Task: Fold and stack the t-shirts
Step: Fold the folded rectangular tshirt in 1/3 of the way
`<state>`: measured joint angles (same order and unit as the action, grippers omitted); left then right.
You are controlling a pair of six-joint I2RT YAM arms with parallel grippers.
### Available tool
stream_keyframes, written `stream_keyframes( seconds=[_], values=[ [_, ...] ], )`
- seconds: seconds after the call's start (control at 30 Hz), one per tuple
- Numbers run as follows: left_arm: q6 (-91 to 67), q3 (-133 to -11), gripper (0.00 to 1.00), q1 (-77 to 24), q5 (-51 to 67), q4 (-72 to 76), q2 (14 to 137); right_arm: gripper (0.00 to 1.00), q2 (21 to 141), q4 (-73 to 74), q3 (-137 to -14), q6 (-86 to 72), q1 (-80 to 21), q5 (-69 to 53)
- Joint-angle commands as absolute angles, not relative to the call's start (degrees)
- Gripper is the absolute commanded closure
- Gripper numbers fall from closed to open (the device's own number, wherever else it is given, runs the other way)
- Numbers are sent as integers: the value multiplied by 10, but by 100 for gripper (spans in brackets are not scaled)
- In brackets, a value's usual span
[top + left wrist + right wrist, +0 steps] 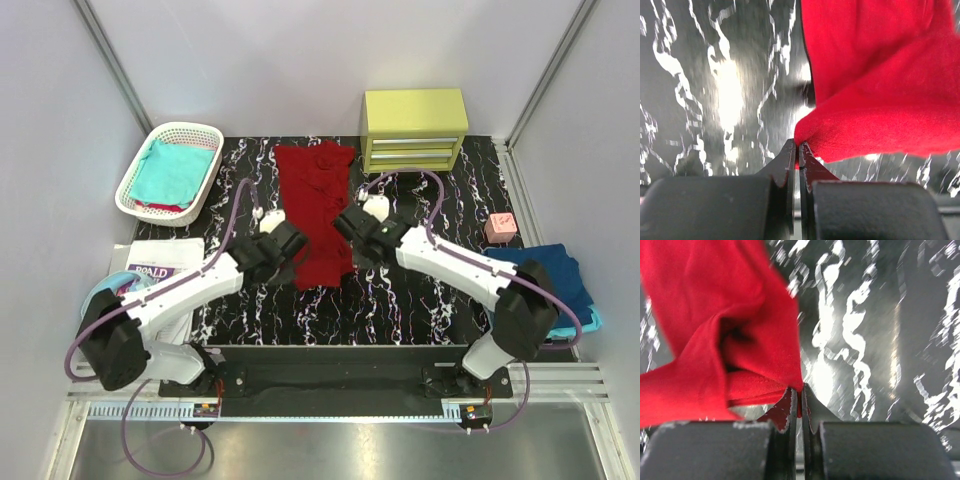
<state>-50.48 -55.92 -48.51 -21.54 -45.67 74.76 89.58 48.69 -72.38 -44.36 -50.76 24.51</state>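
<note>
My right gripper carries the t-shirt's fold outward next and releases it over the t-shirt's far part [332,184] [705,270], outward of the gripper, as the t-shirt is long.
A dark red t-shirt [318,205] lies as a long narrow strip down the middle of the black marbled table [400,300]. My left gripper [296,241] is shut on its left edge near the lower part, the cloth pinched between the tips [798,145]. On the opposite edge my right gripper [343,222] is shut on the red t-shirt [715,340] too, with a fold held at the tips [800,387]. A teal t-shirt [172,172] lies in the white basket [135,205]. At the right table edge rests a navy t-shirt [555,275] over a light blue one [592,322].
A yellow-green drawer unit [414,128] stands at the back right. A small pink block [500,227] sits behind the right forearm. A white printed bag or paper [160,262] lies at the left. Walls close in the sides and back.
</note>
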Motion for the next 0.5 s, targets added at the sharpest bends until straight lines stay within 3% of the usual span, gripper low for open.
stream_keyframes(
  seconds=[0.0, 0.47],
  values=[
    [-435, -619, 100, -430, -243, -432, 790, 100, 926, 465, -775, -367, -447, 270],
    [-350, -888, 100, -338, -225, -437, 1036, 100, 1130, 443, -1003, -280, -348, 233]
  ],
)
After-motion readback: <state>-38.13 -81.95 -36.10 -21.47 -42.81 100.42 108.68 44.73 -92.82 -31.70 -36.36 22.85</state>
